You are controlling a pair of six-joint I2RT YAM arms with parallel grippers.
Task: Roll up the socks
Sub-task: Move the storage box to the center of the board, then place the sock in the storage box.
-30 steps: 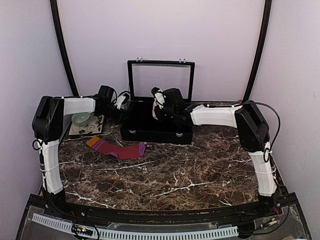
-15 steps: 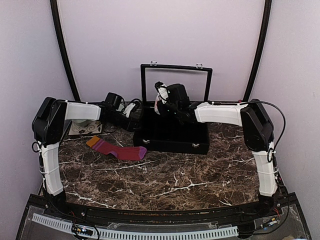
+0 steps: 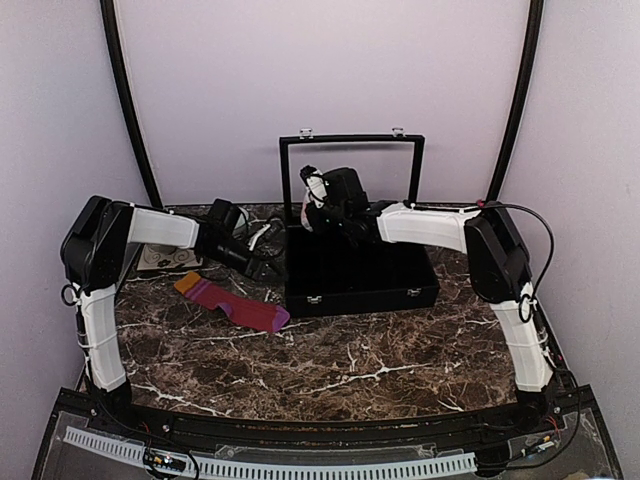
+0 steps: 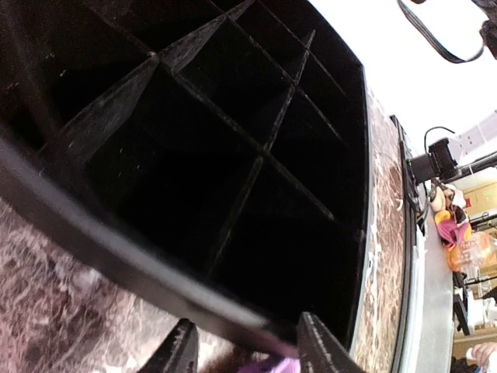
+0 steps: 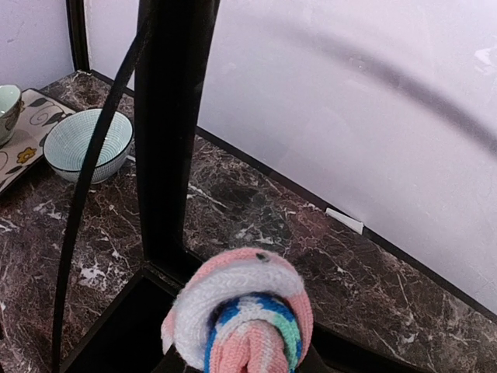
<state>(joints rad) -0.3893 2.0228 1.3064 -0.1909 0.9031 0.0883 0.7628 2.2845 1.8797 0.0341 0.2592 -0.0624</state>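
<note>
The roll still hangs above the box's far rim, so my right gripper needs to move back and down next and let it go into the box's corner section nearest the bowl (image 3: 302,246).
The maroon sock (image 3: 232,302), purple-striped with an orange cuff, lies flat on the marble left of the black compartment box (image 3: 362,288). My left gripper (image 3: 263,257) hovers at the box's left side. In the left wrist view its fingers (image 4: 183,351) stand apart, the box's rim (image 4: 116,260) crosses beyond them, and a purple scrap of that sock (image 4: 268,364) shows between them. My right gripper (image 3: 318,198) hangs over the box's back left corner, shut on the rolled salmon-pink sock (image 5: 242,311) with white, blue and mint bands. Its fingers are hidden under the roll.
The box's lid (image 3: 350,141) stands upright at the back, and its frame (image 5: 167,116) is close ahead in the right wrist view. A patterned tray (image 5: 22,134) and a pale blue bowl (image 5: 87,144) sit at the back left. A wall runs right behind.
The box has slid to the right. My left arm has reached right with it and its jaws have opened wider. The right gripper has kept the rolled sock and shifted slightly.
</note>
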